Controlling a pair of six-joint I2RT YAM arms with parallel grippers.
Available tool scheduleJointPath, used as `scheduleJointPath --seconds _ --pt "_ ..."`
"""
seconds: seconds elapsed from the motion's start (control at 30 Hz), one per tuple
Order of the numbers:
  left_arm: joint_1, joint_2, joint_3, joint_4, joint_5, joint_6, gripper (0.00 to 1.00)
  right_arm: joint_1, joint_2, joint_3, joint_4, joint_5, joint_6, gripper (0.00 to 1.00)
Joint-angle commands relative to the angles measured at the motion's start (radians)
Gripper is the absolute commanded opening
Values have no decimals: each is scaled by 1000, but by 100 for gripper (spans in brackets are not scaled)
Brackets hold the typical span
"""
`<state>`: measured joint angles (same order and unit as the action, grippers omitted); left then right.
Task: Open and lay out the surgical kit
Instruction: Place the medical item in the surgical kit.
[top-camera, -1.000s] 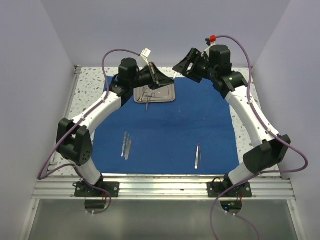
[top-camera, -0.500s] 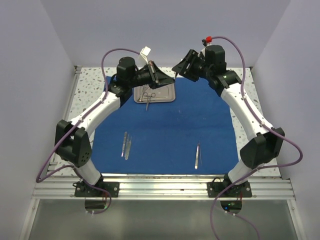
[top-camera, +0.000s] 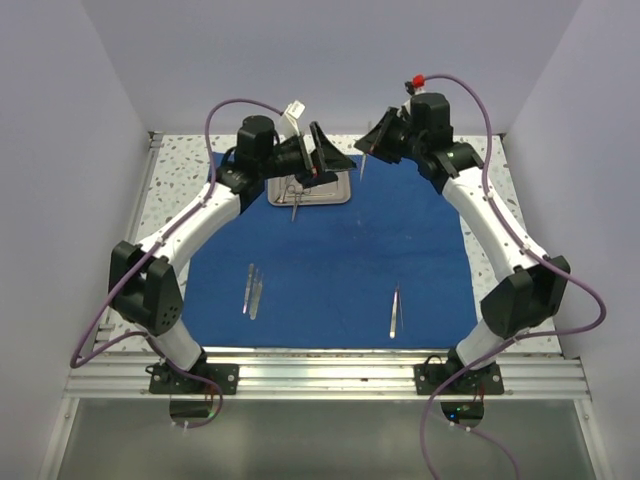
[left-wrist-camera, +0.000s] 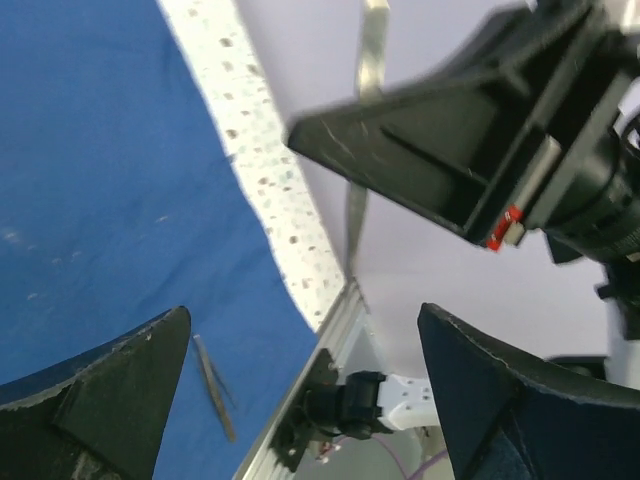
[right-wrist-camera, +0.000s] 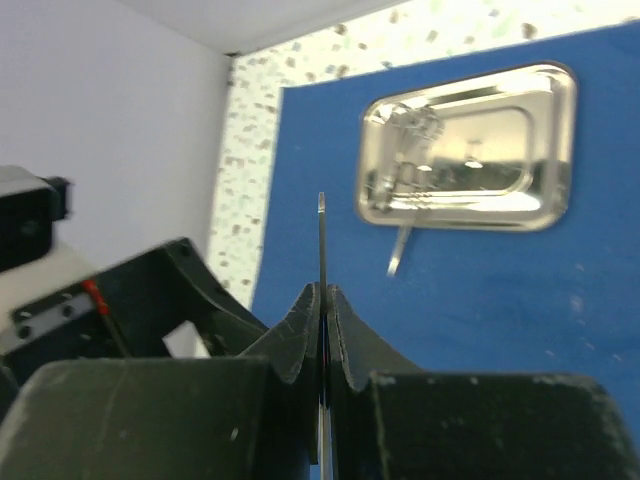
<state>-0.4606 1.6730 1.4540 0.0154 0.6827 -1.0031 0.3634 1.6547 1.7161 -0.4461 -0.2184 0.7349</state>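
Note:
I should first move my right gripper back and down, tilting it toward the cloth (top-camera: 330, 250), so that it gets to the empty spot on its own side.
The royal-blue cloth (top-camera: 330, 250) lies spread flat on the table. At its far edge sits the steel tray (top-camera: 308, 187), with ring-handled forceps (top-camera: 295, 196) hanging over its near rim. My right gripper (top-camera: 368, 150) hovers to the right of the tray, shut on slim steel tweezers (top-camera: 362, 166). In the right wrist view the gripper (right-wrist-camera: 322, 290) pinches the tweezers (right-wrist-camera: 322, 225) edge-on, with the tray (right-wrist-camera: 545, 150) and forceps (right-wrist-camera: 405, 180) beyond. My left gripper (top-camera: 325, 158) stands open over the tray, facing the right one. In its wrist view the gripper (left-wrist-camera: 305, 315) is empty, and the tweezers (left-wrist-camera: 370, 60) hang just ahead.
Two tweezers (top-camera: 250, 290) lie side by side on the cloth's near left, and two more (top-camera: 395, 312) tools lie near right. Speckled tabletop (top-camera: 180, 180) borders the cloth. Grey walls close in on three sides. A metal rail (top-camera: 330, 375) runs along the near edge.
The right gripper has closed on the tweezers that the left gripper was holding. The left gripper has opened and let them go. The right arm moved slightly left toward the tray.

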Motion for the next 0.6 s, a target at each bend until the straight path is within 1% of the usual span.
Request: scheduleJointPath --seconds 0.0,0.03,0.07,0.1,0.13,0.17,0.2,0.23,0.27,0.37,0.43,0.57 --pt "25 -30 81 -268 -98 225 100 -9 -151 -100 -121 89 -121 0" --pt "34 -30 101 -352 -122 257 100 -9 -183 -148 -140 108 -138 0" --pt "54 -32 108 -391 -173 315 100 -9 -217 -242 -158 125 -169 0" --pt "65 -32 112 -425 -201 339 100 -9 -243 -287 -183 138 -180 0" --pt "80 -30 124 -493 -231 359 100 -11 -287 -326 -239 172 -195 0" --pt "108 -26 134 -532 -312 395 100 -11 -303 -395 -271 186 -222 0" --pt "120 -13 143 -567 -354 411 100 -11 -317 -429 -322 200 -232 0" --pt "134 -1 167 -630 -400 428 100 -9 -353 -464 -339 215 -244 0" --pt "151 13 186 -665 -488 458 100 -9 -371 -534 -350 215 -244 0" --pt "161 80 262 -750 -624 506 100 -9 -440 -660 -342 215 -224 0" --pt "163 131 305 -767 -656 518 99 -6 -458 -713 -326 212 -201 0" --pt "169 209 380 -762 -667 535 99 11 -495 -847 -302 202 -161 0"
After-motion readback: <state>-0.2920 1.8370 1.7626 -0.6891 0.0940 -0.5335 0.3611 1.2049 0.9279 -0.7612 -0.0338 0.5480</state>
